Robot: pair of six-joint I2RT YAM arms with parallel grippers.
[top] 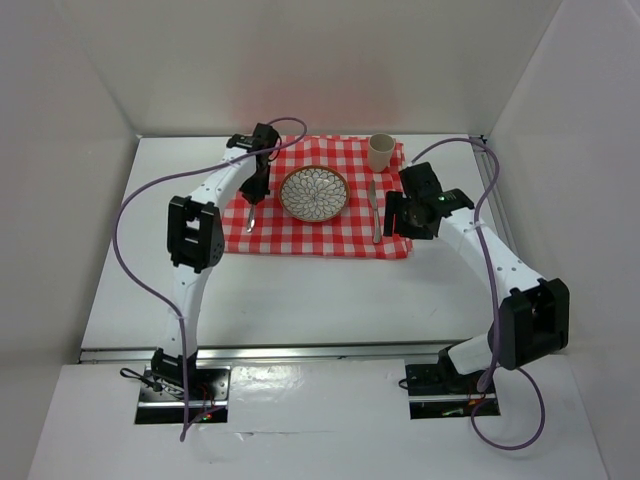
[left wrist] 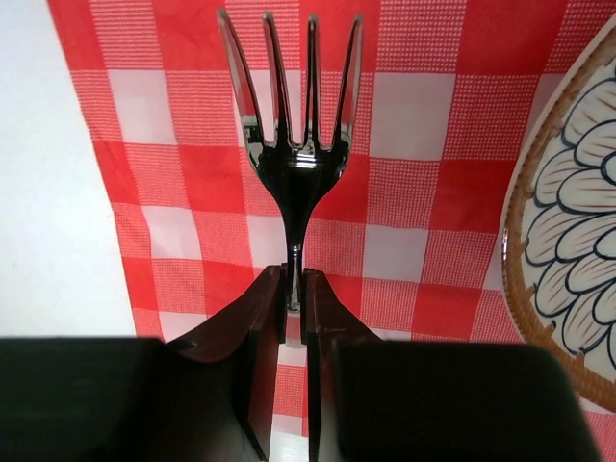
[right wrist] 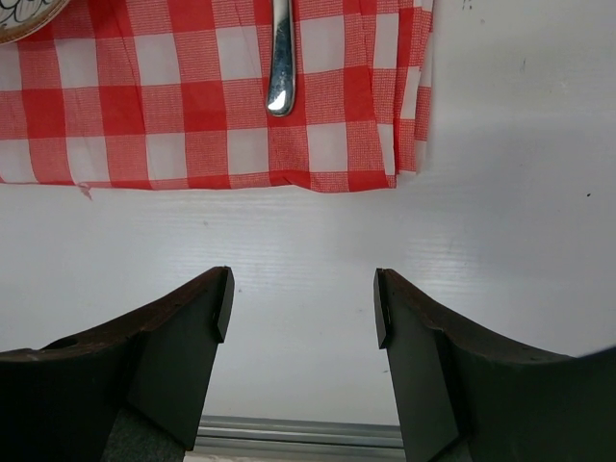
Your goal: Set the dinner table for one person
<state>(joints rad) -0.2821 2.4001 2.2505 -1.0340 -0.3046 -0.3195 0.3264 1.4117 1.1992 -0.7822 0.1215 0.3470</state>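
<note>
The left gripper should next lower the fork [top: 250, 216] onto the bare piece of cloth beside the plate and open to let go of the fork's handle, as that piece of cloth is below it.
The white dinner table [top: 300, 300] carries a red-and-white checked cloth [top: 330, 235]. On the cloth sits a patterned plate [top: 313, 193] [left wrist: 573, 221]. My left gripper [top: 256, 185] [left wrist: 295, 281] is shut on the handle of a silver fork [left wrist: 294, 144] [top: 250, 216], over the cloth just left of the plate. I cannot tell whether the fork touches the cloth. A silver utensil [top: 375, 210] [right wrist: 280, 67] lies right of the plate. My right gripper [top: 400, 215] [right wrist: 303, 289] stands open and holds nothing, above bare table near the cloth's front right corner.
A beige cup [top: 381, 152] stands at the cloth's far right corner. White walls enclose the table on the left, back and right. A metal rail [top: 300, 352] [right wrist: 298, 433] runs along the near edge.
</note>
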